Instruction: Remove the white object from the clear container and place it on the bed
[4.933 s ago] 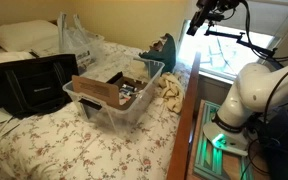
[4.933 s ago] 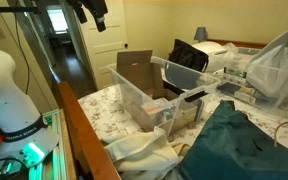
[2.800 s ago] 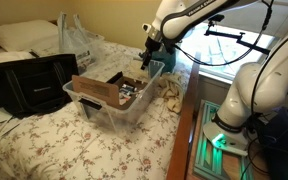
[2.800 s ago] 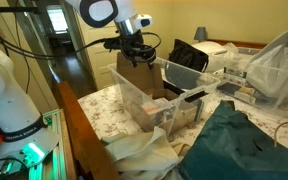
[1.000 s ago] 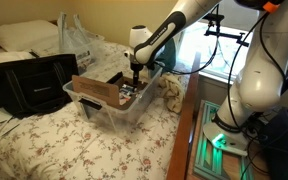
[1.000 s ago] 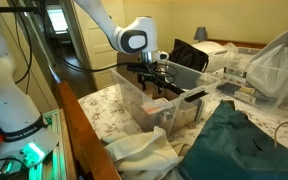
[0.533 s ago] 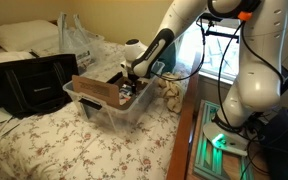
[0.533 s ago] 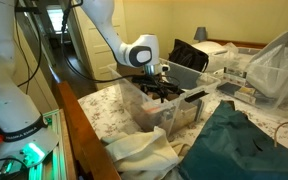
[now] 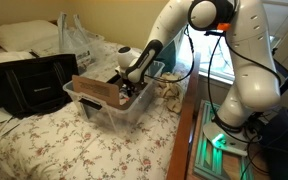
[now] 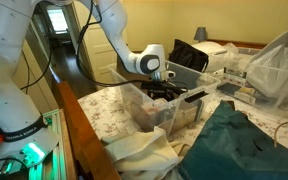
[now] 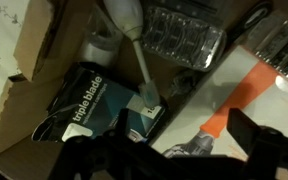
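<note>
I will move my gripper outward and down onto the loose end of the thin stem (image 11: 149, 94) and close there, since that end points between its spread fingers.
The clear container (image 9: 106, 108) stands on the bed (image 9: 44, 140), which has a floral cream bedspread; the container also shows in an exterior view (image 10: 144, 108). My gripper (image 9: 130, 90) is lowered inside it, also seen in an exterior view (image 10: 164, 92). In the wrist view the gripper (image 11: 189, 152) is open, its dark fingers spread above the clutter. The white object (image 11: 127, 25), with a thin stem, lies just ahead of the fingers beside a dark "triple blade" box (image 11: 89, 105). The gripper holds nothing.
A brown cardboard sheet (image 9: 94, 90) leans in the container. A black bag (image 9: 29, 85), a plastic bag (image 9: 79, 40) and a white pillow (image 9: 24, 35) lie on the bed. A green bag (image 10: 234, 140) and a cream cloth (image 10: 144, 155) lie by the container.
The arm has come down from high above and the gripper has sunk into the container, lower now than half a second ago.
</note>
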Tool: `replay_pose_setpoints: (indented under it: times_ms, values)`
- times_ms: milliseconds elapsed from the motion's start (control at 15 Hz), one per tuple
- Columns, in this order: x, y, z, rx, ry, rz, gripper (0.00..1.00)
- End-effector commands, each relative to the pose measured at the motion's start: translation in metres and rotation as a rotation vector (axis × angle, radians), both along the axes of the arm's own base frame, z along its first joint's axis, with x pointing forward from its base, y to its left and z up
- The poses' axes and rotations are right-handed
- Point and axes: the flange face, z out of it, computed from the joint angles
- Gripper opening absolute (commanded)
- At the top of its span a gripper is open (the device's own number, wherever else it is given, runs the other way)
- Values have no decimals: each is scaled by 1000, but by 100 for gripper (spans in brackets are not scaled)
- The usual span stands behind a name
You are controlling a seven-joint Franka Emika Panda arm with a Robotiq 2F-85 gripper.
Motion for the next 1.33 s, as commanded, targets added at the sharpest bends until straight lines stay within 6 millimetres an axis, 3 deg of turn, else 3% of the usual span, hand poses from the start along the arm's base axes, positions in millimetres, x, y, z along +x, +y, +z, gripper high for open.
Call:
replay_pose_setpoints:
  times_ms: [0,467,533,600,1000,1067,1200,1267]
  values:
    - [22,0,-21,-58,2,7,100]
    - [38,-7,-34,-193,16,32,100]
    - [40,-8,-35,-207,26,38,90]
    - [41,-8,-37,-216,39,42,74]
    - [38,-14,-47,-267,145,70,30]
    - [38,-15,-48,-273,155,71,52]
    - [38,-16,-48,-279,167,74,19]
    - [38,-16,-48,-278,174,74,13]
